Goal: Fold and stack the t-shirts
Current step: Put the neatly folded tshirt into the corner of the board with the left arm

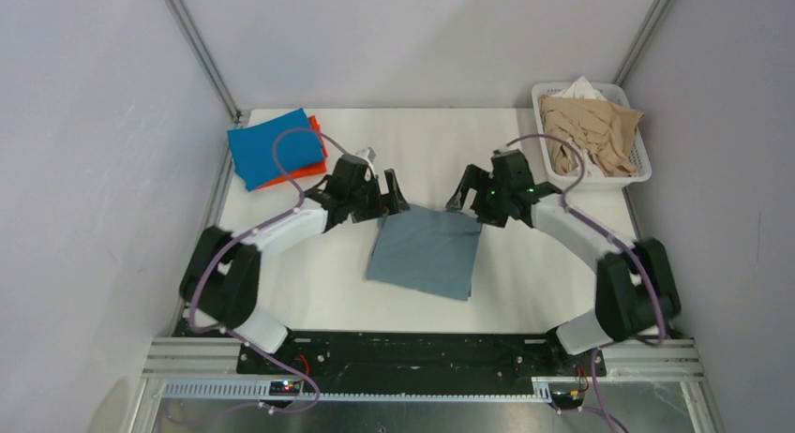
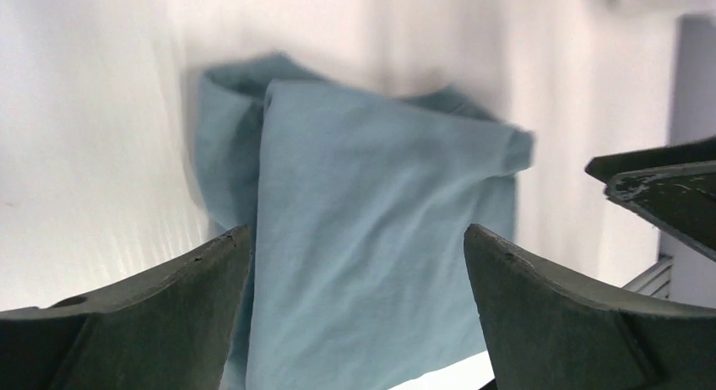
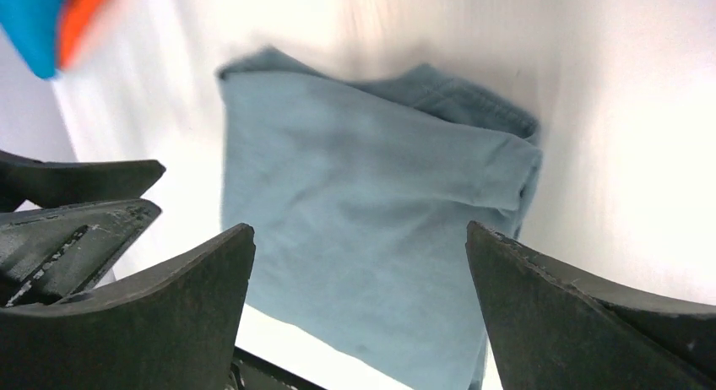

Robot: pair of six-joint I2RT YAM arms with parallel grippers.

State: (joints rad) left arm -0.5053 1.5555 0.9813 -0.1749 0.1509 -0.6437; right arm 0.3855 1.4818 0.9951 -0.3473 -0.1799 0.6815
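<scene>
I need to lift my left gripper next, then bring it down astride the folded grey-blue t-shirt's side edge nearest the bright blue [image 1: 375, 248] [image 2: 241, 223] one.
The dusty grey-blue t-shirt [image 1: 424, 252] lies folded into a rectangle at the table's centre; it also shows in the left wrist view [image 2: 363, 238] and the right wrist view [image 3: 371, 230]. The bright blue t-shirt [image 1: 275, 147] lies folded on the orange one [image 1: 302, 173] at the back left; both show at the corner of the right wrist view [image 3: 34, 10]. My left gripper [image 1: 389, 191] is open and empty just above the grey-blue shirt's far left corner. My right gripper [image 1: 461, 191] is open and empty above its far right corner.
A white slatted basket [image 1: 641, 173] at the back right holds beige and white garments [image 1: 589, 128]. Grey walls and metal frame posts enclose the white table [image 1: 309, 274]. The arm bases sit at the near edge.
</scene>
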